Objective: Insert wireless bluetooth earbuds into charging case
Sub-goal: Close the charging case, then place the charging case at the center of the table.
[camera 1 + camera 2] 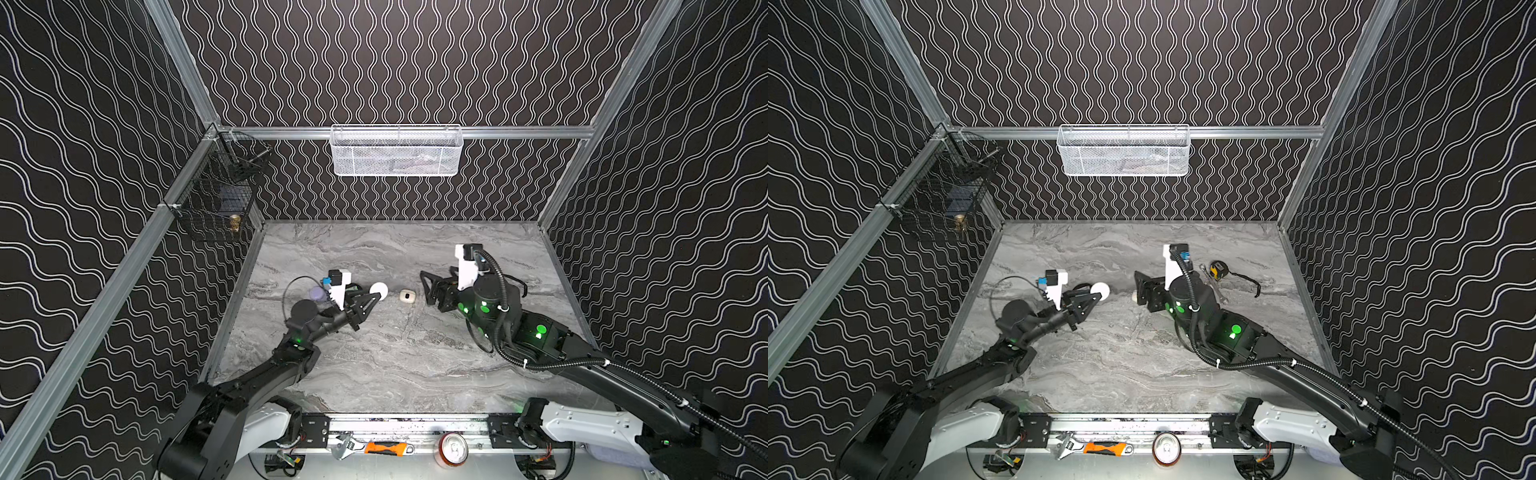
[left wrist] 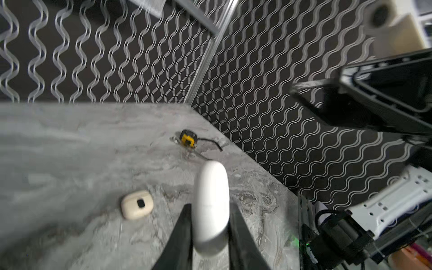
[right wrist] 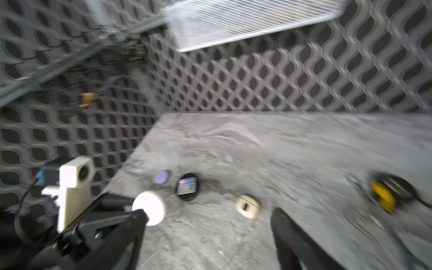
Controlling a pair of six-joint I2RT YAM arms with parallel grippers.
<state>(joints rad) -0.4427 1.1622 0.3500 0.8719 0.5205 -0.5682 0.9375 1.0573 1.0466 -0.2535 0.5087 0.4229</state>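
The robot will next tip the fingers of its left gripper downward, set the white charging case down on the marble below, near the cream case (image 1: 407,296), and let go, because that marble is empty.
My left gripper (image 1: 375,296) (image 2: 210,210) is shut on a round white charging case (image 1: 380,290) (image 1: 1101,289) (image 2: 211,201) (image 3: 149,208), held off the marble table edge-on between both fingers (image 2: 184,229). A cream case (image 1: 407,296) (image 2: 137,204) (image 3: 247,207) with a dark patch on top lies on the table between the arms. Just right of it is my right gripper (image 1: 427,291) (image 1: 1139,291) (image 3: 210,236), open and holding nothing. A lilac case (image 1: 318,294) (image 3: 162,177) sits behind the left wrist. The earbuds are out of view.
A black round item with a label (image 3: 187,187) lies by the lilac case. A yellow tape measure (image 1: 1219,270) (image 2: 187,138) and a wrench (image 1: 1216,289) lie behind the right arm. A white mesh basket (image 1: 397,151) and a black wire basket (image 1: 216,199) hang on the walls.
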